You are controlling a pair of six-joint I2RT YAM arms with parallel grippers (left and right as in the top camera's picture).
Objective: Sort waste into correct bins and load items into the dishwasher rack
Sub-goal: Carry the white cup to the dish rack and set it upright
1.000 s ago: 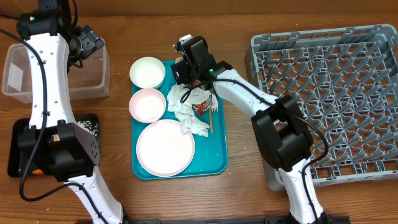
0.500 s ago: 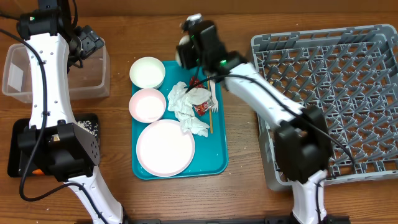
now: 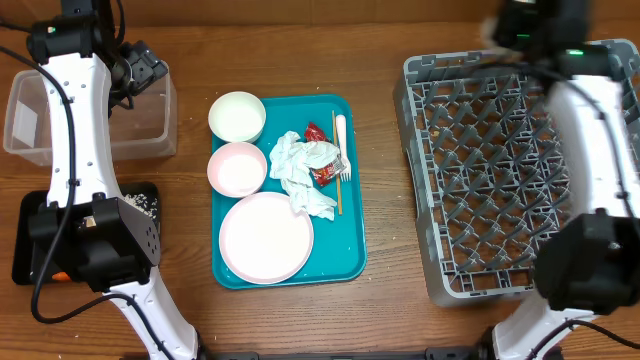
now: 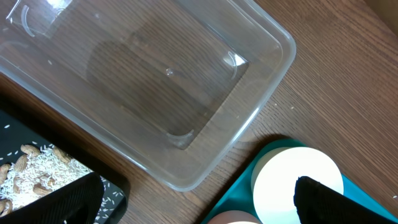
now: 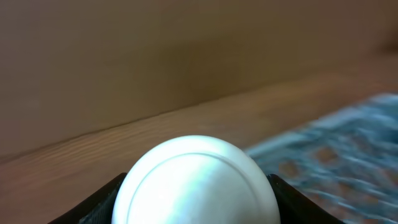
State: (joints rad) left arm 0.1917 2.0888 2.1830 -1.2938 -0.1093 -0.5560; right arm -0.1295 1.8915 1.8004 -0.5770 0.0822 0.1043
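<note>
The cup (image 5: 196, 174) goes back and to the right in the overhead view next, then down over the rack's far wires, where my right gripper releases it, since they're empty.
My right gripper (image 5: 196, 190) is shut on the small white cup (image 5: 196, 174), whose rounded base fills the right wrist view. Overhead, that gripper (image 3: 512, 26) is a blur above the far edge of the grey dishwasher rack (image 3: 520, 170). My left gripper (image 4: 196, 205) is open and empty, hovering over the near corner of the clear tub (image 4: 149, 74). On the teal tray (image 3: 350, 240) lie two bowls (image 3: 237, 116), a plate (image 3: 266, 237), crumpled napkins (image 3: 298, 172), a red-and-white wrapper (image 3: 323, 173), a white fork (image 3: 341, 140) and a wooden stick (image 3: 337, 185).
The black tray (image 3: 25, 240) sits at the left front under the left arm's base, with rice and beige scraps (image 4: 31, 171) in it. The clear tub (image 3: 40, 115) stands behind it. Bare wood lies between the teal tray and the rack.
The right arm closed on the cup at the teal tray's far edge, lifted it and swung right to the rack's far side. The left arm has stayed still.
</note>
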